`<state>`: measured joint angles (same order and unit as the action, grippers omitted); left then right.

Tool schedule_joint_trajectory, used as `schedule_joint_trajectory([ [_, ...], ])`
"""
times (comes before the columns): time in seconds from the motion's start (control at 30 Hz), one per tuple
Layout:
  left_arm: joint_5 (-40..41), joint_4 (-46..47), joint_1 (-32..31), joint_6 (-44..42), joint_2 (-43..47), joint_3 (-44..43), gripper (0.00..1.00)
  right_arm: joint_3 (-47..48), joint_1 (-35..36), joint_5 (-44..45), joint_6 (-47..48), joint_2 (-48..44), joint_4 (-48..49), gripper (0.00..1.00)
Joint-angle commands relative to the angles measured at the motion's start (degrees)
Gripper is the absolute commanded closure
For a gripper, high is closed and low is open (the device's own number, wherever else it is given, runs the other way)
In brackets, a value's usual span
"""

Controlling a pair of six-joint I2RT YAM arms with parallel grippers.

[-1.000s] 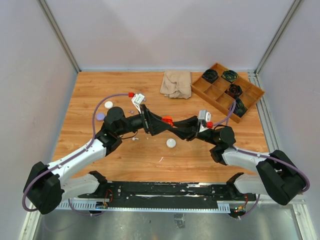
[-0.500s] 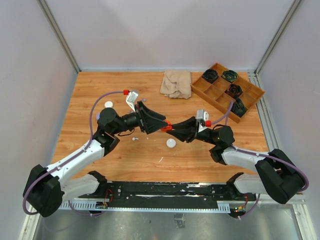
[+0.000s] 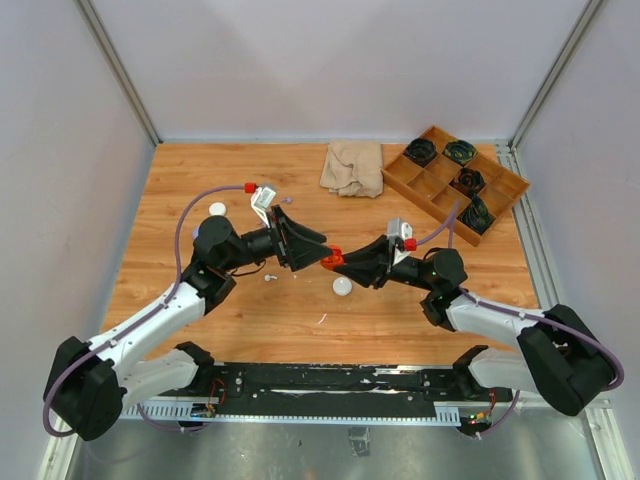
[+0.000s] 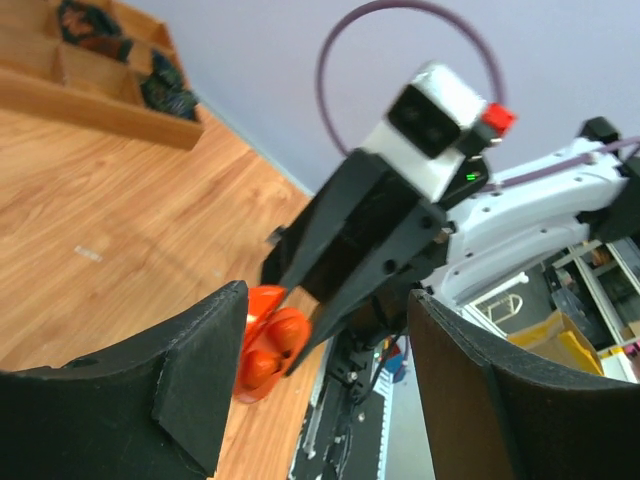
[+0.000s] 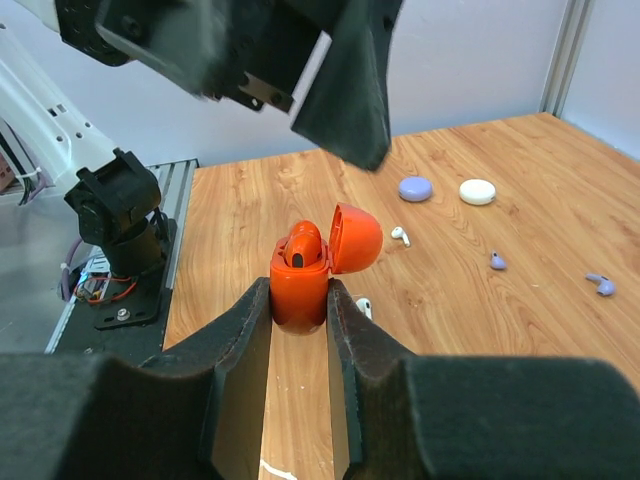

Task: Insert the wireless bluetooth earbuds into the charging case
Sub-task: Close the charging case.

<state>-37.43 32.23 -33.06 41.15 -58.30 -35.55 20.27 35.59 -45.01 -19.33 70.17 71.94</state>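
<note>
My right gripper next tilts down, lowers the orange case onto the tabletop (image 3: 358,286) beside the white round case and releases it, since that spot lies below.
My right gripper (image 5: 300,300) is shut on an orange charging case (image 5: 298,290) and holds it above the table with its lid (image 5: 356,237) open. An orange earbud (image 5: 303,246) sits in it. The left wrist view shows two orange buds in the case (image 4: 266,342). My left gripper (image 3: 322,251) is open and empty, just left of the case (image 3: 334,259), which lies by its left fingertip (image 4: 215,340). Loose white earbuds (image 5: 400,236) (image 5: 363,307) and pale purple ones (image 5: 498,261) (image 5: 600,284) lie on the table.
A white round case (image 3: 343,286) lies below the grippers. A white puck (image 3: 217,209) and a purple puck (image 3: 201,232) lie at the left. A beige cloth (image 3: 352,167) and a wooden compartment tray (image 3: 432,190) with dark items sit at the back right.
My left gripper has drawn back to the left off the orange case and now stands open. My right gripper has kept hold of the case and shifted slightly left.
</note>
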Motion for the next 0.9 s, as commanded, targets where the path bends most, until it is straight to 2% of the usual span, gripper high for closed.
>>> schedule_joint_trajectory([
  [0.0, 2.50, -7.16, 1.15, -2.22, -1.53, -0.88, 0.30, 0.92, -0.35, -0.38, 1.42, -2.02, 0.97, 0.99],
  [0.2, -3.22, -4.22, 1.15, 0.21, -4.38, -0.35, 0.30, 2.46, -0.33, -0.27, 1.58, -1.22, 1.96, 0.99],
  [0.5, -10.13, 6.94, 1.15, 5.53, -4.37, 1.05, 0.39, 2.54, -0.34, -0.93, 0.39, 0.58, 2.76, 0.99],
  [0.63, -11.15, 11.50, 1.14, 6.28, -3.04, 2.16, 0.41, 2.05, -0.31, -1.76, 0.35, 0.14, 0.27, 0.99],
  [0.87, -11.41, 11.48, 1.15, 3.85, -1.05, 2.85, 0.42, 1.24, -0.33, -1.65, 2.12, -2.33, -9.08, 0.99],
])
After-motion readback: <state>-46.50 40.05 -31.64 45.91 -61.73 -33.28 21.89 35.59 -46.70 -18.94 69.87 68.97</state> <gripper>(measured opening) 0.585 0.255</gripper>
